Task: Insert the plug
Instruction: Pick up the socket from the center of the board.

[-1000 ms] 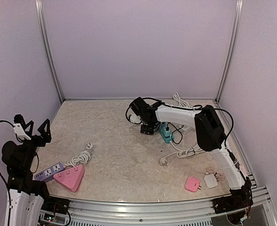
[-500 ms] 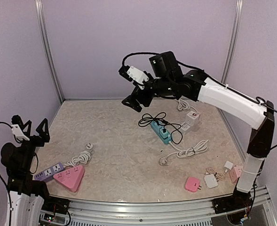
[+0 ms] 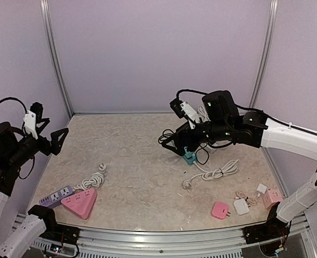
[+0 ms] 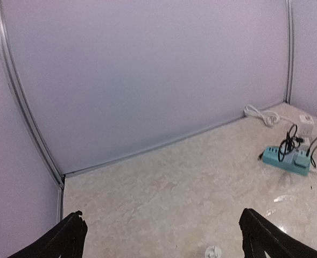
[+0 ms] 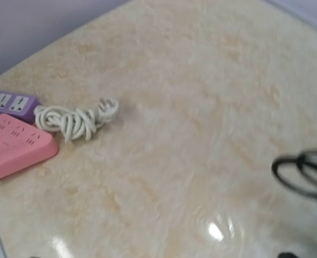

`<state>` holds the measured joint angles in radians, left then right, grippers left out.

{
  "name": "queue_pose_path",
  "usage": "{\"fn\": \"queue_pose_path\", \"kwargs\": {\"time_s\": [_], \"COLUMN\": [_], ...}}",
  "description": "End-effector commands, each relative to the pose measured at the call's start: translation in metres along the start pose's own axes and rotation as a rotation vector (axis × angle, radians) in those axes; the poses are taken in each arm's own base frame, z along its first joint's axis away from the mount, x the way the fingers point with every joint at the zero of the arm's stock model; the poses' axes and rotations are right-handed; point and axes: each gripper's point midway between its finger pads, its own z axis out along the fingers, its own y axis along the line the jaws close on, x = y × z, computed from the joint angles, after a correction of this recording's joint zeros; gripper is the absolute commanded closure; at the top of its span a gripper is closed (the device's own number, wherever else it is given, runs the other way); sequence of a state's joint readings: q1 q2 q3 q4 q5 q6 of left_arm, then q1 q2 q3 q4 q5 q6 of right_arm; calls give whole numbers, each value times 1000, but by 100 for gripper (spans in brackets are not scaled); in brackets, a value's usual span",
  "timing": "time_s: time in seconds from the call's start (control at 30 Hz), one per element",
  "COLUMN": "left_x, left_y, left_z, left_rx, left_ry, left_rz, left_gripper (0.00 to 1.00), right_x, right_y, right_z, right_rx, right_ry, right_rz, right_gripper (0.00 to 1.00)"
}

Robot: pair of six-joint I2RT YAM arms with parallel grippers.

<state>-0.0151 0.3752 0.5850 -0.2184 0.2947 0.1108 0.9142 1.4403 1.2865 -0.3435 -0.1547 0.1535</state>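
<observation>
The fingers of my left gripper still face the back wall, so next I should lower it back toward the purple power strip and tilt them down to straddle the purple power strip's middle (image 3: 56, 196).
A white plug (image 3: 101, 167) with its coiled cord (image 3: 91, 180) lies at the left on the marble floor, next to a purple power strip (image 3: 56, 196) and a pink triangular strip (image 3: 80, 202). The right wrist view shows the same plug (image 5: 108, 107), blurred. My left gripper (image 3: 51, 118) is raised at the far left, open and empty; its fingers (image 4: 67, 242) frame the floor, with the plug (image 4: 212, 251) low between them. My right gripper (image 3: 174, 144) hovers open beside a teal power strip (image 3: 189, 157) that carries black cords. The right wrist view does not show its fingers.
A second white plug (image 3: 188, 184) with a coiled cord (image 3: 217, 172) lies right of centre. A pink adapter (image 3: 220, 209), a white adapter (image 3: 241, 206) and a pink cube socket (image 3: 269, 196) sit at the front right. More white cord (image 4: 260, 114) lies at the back wall.
The right arm has risen from low beside the teal strip. The left arm has risen and turned inward.
</observation>
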Motion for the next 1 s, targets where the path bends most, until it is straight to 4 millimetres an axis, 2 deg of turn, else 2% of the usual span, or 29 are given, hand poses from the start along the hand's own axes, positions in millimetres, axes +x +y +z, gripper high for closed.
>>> {"fn": "queue_pose_path", "kwargs": {"time_s": [0.0, 0.1, 0.17, 0.2, 0.27, 0.4, 0.47, 0.6, 0.67, 0.83, 0.97], "left_x": [75, 113, 141, 159, 182, 211, 231, 273, 283, 298, 307], "left_y": [-29, -22, -3, 6, 18, 24, 25, 20, 25, 39, 35], "left_z": [-10, -39, -55, -59, -68, -75, -79, -100, -104, -97, -90], "left_rx": [270, 413, 414, 401, 394, 410, 398, 469, 468, 419, 438], "left_ry": [609, 1029, 1279, 1387, 1498, 1539, 1559, 1651, 1676, 1677, 1638], "left_rz": [306, 434, 486, 502, 560, 651, 681, 706, 715, 703, 679], "left_gripper": [1, 3, 2, 2, 1, 1, 1, 1, 1, 2, 6], "right_x": [-9, 0, 7, 11, 19, 31, 37, 41, 43, 44, 44], "right_y": [8, 20, 30, 35, 46, 60, 63, 64, 65, 66, 66], "right_z": [-19, -20, -20, -19, -17, -14, -14, -15, -16, -19, -18], "right_rx": [-14, -24, -38, -45, -59, -69, -67, -59, -60, -61, -65], "right_ry": [-83, -69, -59, -50, -29, 15, 29, 24, 25, 20, 15], "right_rz": [103, 94, 76, 66, 43, 4, -12, -19, -17, -22, -21], "right_gripper": [7, 7, 7, 7, 7, 7, 6, 6, 6, 6, 6]}}
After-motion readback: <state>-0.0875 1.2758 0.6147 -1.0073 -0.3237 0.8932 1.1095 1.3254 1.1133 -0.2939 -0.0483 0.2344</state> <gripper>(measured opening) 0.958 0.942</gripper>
